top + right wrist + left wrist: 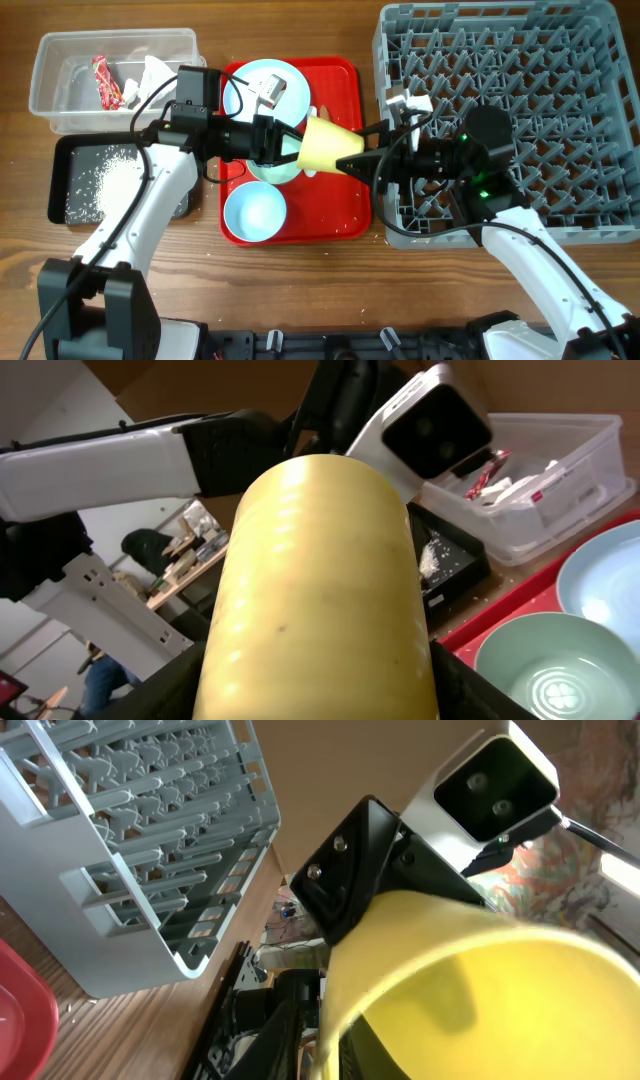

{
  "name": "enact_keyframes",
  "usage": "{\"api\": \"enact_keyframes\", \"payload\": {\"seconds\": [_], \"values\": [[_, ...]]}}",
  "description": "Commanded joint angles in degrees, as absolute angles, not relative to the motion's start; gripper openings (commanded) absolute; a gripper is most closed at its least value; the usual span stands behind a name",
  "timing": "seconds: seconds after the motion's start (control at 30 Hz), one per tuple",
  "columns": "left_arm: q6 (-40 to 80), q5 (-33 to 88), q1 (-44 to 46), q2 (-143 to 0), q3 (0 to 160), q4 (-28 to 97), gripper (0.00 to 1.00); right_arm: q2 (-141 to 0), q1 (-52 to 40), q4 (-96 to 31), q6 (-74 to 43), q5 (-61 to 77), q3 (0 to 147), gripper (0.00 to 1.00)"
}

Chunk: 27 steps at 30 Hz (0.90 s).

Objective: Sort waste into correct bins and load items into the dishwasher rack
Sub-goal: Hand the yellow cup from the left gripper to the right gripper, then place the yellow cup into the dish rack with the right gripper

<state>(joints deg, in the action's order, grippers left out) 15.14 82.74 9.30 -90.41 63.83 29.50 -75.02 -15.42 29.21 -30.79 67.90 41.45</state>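
The rack's near corner by the red tray is empty, so I should move my right gripper over it, tilt its fingers down, lower the cup point(325, 145) and let go.
The small yellow cup point(325, 145) lies on its side in the air above the red tray, between my two grippers. My left gripper point(290, 145) is shut on its wide rim end, and the cup's inside point(500, 1000) fills the left wrist view. My right gripper point(362, 160) is shut on its narrow base end, with a finger pressed against each side of the cup point(315, 590). The grey dishwasher rack point(520, 110) is at the right. A pale blue plate point(250, 80) and two bowls point(255, 212) point(272, 172) sit on the red tray.
The clear tub point(60, 70) at the back left holds a red wrapper point(105, 82) and white tissue point(152, 72). The black tray point(62, 165) in front of it holds rice grains point(110, 178). The flat red tray point(335, 215) lies between the bins and the rack.
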Motion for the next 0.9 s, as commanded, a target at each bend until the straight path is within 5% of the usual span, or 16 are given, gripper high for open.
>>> {"api": "enact_keyframes", "payload": {"seconds": [0.0,0.3,0.57,0.87], "values": [[14.6,82.8,9.2,-89.6,64.5,29.3,0.15,-75.5,-12.5,28.6,-30.0,68.0,42.4,0.39],[14.5,79.6,9.3,-89.6,64.5,29.3,0.14,-75.5,-3.5,17.1,-30.0,60.8,42.4,0.39],[14.5,42.3,9.3,-89.7,64.5,34.5,0.11,-71.9,-2.7,1.9,-29.9,48.7,43.4,0.41],[14.5,27.3,9.3,-89.7,64.5,36.5,0.11,-67.3,-2.8,-40.1,-16.8,24.8,63.0,0.4]]}}
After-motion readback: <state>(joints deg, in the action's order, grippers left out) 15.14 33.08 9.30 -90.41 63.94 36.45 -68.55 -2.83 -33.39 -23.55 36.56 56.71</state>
